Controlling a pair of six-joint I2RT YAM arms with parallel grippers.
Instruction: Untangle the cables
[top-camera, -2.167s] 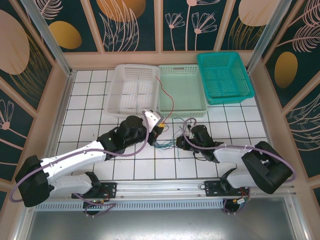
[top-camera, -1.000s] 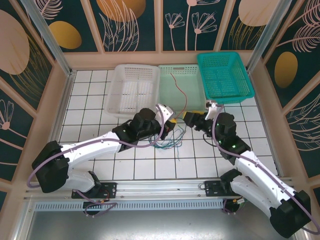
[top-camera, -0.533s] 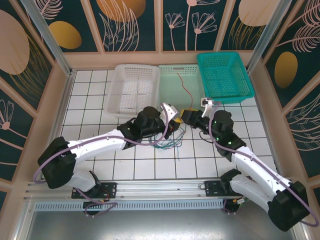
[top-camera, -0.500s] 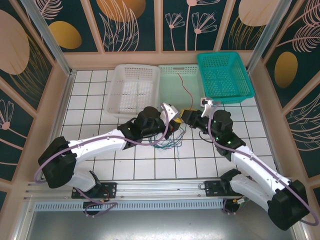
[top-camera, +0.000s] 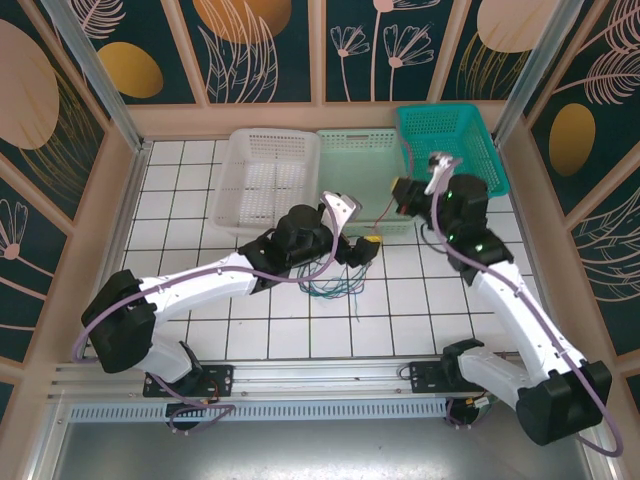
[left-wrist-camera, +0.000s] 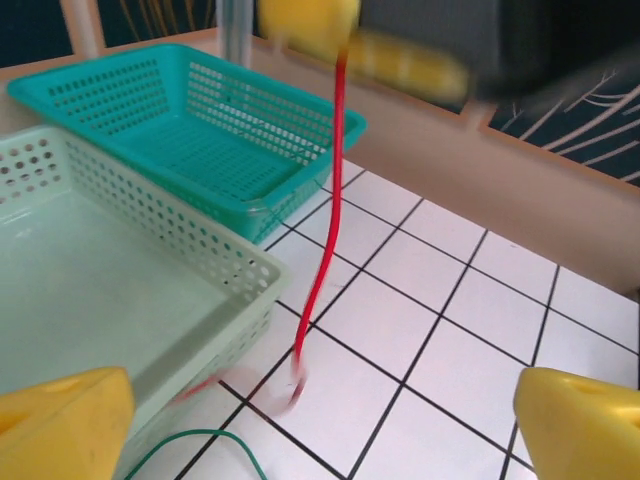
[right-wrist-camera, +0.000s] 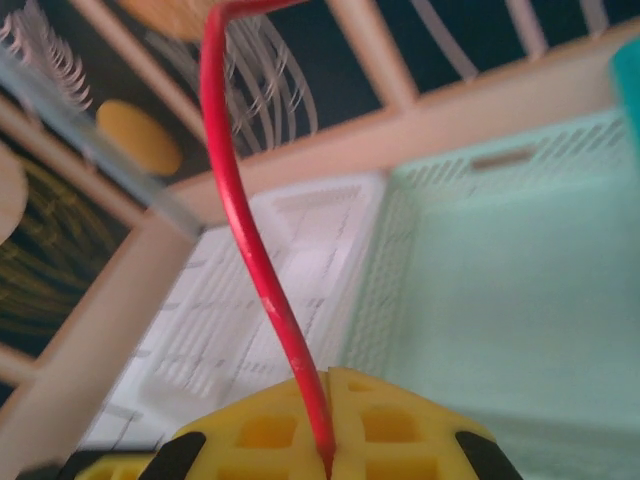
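The red cable (right-wrist-camera: 250, 250) hangs clear of the heap, so my right gripper will next carry it outward over the teal basket (right-wrist-camera: 630, 85) and lower it inside to release it.
My right gripper (right-wrist-camera: 328, 440) is shut on the red cable (right-wrist-camera: 250, 250), which runs up out of its yellow pads. In the top view the right gripper (top-camera: 404, 191) hangs over the seam between the pale green and teal baskets. The red cable (left-wrist-camera: 325, 220) hangs from it down to the floor tile beside the pale green basket. My left gripper (top-camera: 356, 232) stands wide open just below and to the left, its yellow fingertips (left-wrist-camera: 60, 425) apart with nothing between them. The other cables (top-camera: 335, 284), green, blue and dark, lie in a loose heap on the tiles under the left wrist.
Three baskets line the back: white (top-camera: 262, 180), pale green (top-camera: 362, 185) and teal (top-camera: 470, 165). The teal basket (left-wrist-camera: 200, 130) and pale green basket (left-wrist-camera: 100, 270) sit close to the left fingers. A green wire (left-wrist-camera: 190, 440) curls on the tile.
The right gripper closed on the red cable and rose back-right toward the teal basket. The left gripper opened and let the red cable go.
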